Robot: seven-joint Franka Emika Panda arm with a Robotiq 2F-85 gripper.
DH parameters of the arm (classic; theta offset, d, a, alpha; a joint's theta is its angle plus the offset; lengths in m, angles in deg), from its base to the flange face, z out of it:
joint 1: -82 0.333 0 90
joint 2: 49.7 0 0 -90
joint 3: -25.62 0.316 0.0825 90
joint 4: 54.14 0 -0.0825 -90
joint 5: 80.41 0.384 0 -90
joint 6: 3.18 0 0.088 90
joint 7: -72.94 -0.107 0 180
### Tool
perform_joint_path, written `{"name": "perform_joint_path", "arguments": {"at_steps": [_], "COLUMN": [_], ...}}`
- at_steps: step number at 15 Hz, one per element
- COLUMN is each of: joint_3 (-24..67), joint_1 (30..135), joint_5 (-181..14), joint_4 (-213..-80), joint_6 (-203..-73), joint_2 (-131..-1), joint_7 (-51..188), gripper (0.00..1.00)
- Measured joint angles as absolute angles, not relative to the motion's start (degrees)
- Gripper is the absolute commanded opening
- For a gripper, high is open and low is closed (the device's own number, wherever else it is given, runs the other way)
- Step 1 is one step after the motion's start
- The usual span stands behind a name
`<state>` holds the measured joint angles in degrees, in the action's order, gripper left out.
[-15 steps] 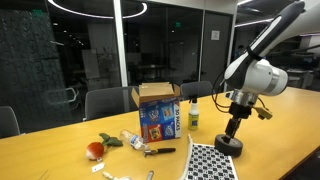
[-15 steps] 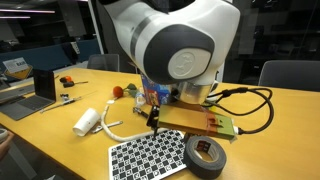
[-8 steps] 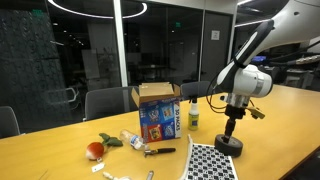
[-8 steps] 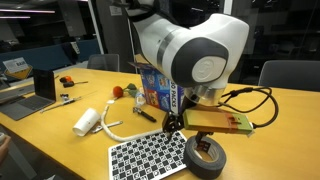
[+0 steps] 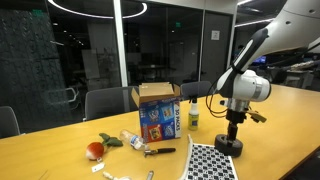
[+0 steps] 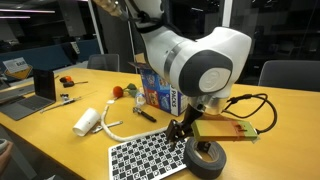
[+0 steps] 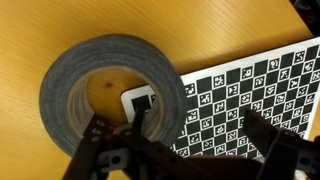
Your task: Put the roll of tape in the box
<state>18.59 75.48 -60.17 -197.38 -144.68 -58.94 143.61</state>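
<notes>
My gripper needs to go down next over the side of the tape beside the checkered sheet and close, because my open fingers are already around that side.
The roll of tape (image 5: 229, 146) is a dark ring lying flat on the wooden table beside the checkered sheet, and it also shows in the exterior view (image 6: 205, 159). In the wrist view the tape (image 7: 68, 80) fills the left half. My gripper (image 7: 205, 140) is open just above it. One finger hangs over the roll's hole and the other over the checkered sheet (image 7: 250, 85). The gripper shows in both exterior views (image 5: 232, 130) (image 6: 190, 138). The blue box (image 5: 158, 112) stands upright with its flaps open, behind and to the side of the tape (image 6: 155, 90).
A small yellow-green bottle (image 5: 193, 115) stands next to the box. A red fruit (image 5: 95, 150), a plastic bottle (image 5: 130, 139) and a dark tool (image 5: 158, 151) lie in front of the box. A white cylinder (image 6: 86, 122) and a laptop (image 6: 40, 88) sit farther off. Chairs stand behind the table.
The arm has moved lower and a little sideways, and the gripper still hangs over the roll of tape. The tape and the box have not moved.
</notes>
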Motion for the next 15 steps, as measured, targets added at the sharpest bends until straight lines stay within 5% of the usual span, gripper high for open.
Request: {"name": "perform_joint_path", "arguments": {"at_steps": [12,13,15], "joint_3": [20.27,20.42,20.83], "joint_1": [71.57,71.40,70.97], "joint_5": [-60.07,-59.93,-59.36], "joint_4": [-197.31,-197.31,-197.31], "joint_6": [-144.76,-144.76,-144.96], "joint_2": [-61.24,-61.45,-61.80], "joint_7": [147.45,147.57,148.10], "gripper": [1.00,0.75,0.68]}}
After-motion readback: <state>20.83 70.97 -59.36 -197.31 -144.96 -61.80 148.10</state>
